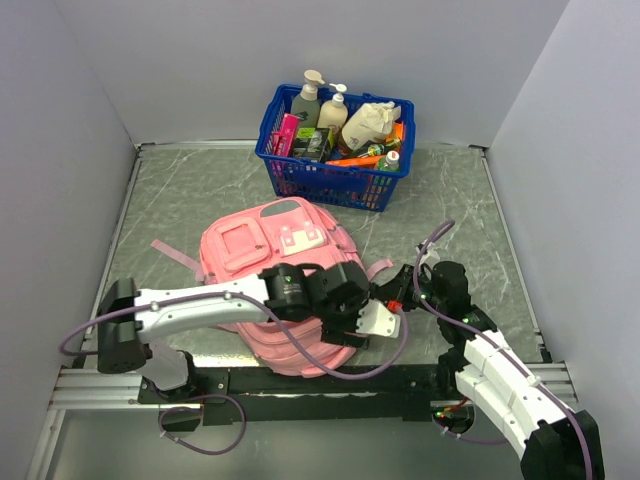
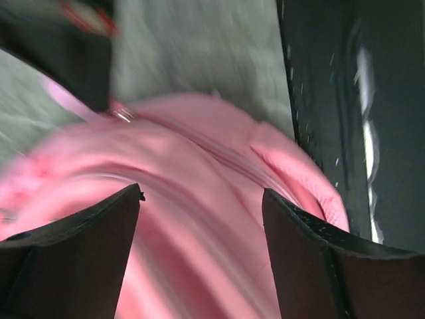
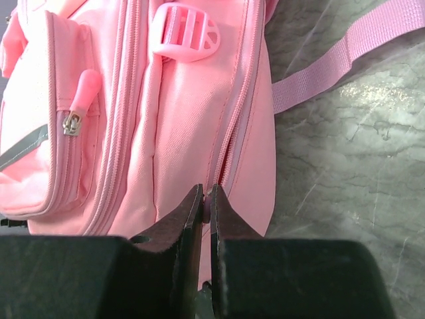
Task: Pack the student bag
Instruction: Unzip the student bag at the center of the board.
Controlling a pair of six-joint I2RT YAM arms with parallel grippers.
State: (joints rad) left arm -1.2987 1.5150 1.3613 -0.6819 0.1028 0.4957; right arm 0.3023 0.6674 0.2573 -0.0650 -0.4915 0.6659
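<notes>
My right gripper moves outward along the bag's open zipper to the pink strap's base [image 3: 277, 100] next and releases the zip pull [image 3: 209, 203], since that base lies outward.
The student bag [image 1: 250, 262] is a large pink backpack lying flat in the middle of the table. My left gripper [image 1: 362, 325] hovers over its near right side. In the blurred left wrist view its jaws [image 2: 202, 196] stand wide open, with only pink fabric [image 2: 199, 153] below and nothing between them. My right gripper [image 1: 398, 292] reaches in from the right to the bag's side. In the right wrist view it [image 3: 207, 194] is shut on a small pink zip pull [image 3: 209, 203] of the bag's [image 3: 179, 119] main zipper.
A blue plastic basket [image 1: 335, 178] full of bottles and packets stands behind the bag at the back. A pink strap [image 3: 332, 60] trails over the marbled table [image 3: 345, 166] on the right, another strap [image 1: 175, 256] on the left. White walls enclose three sides.
</notes>
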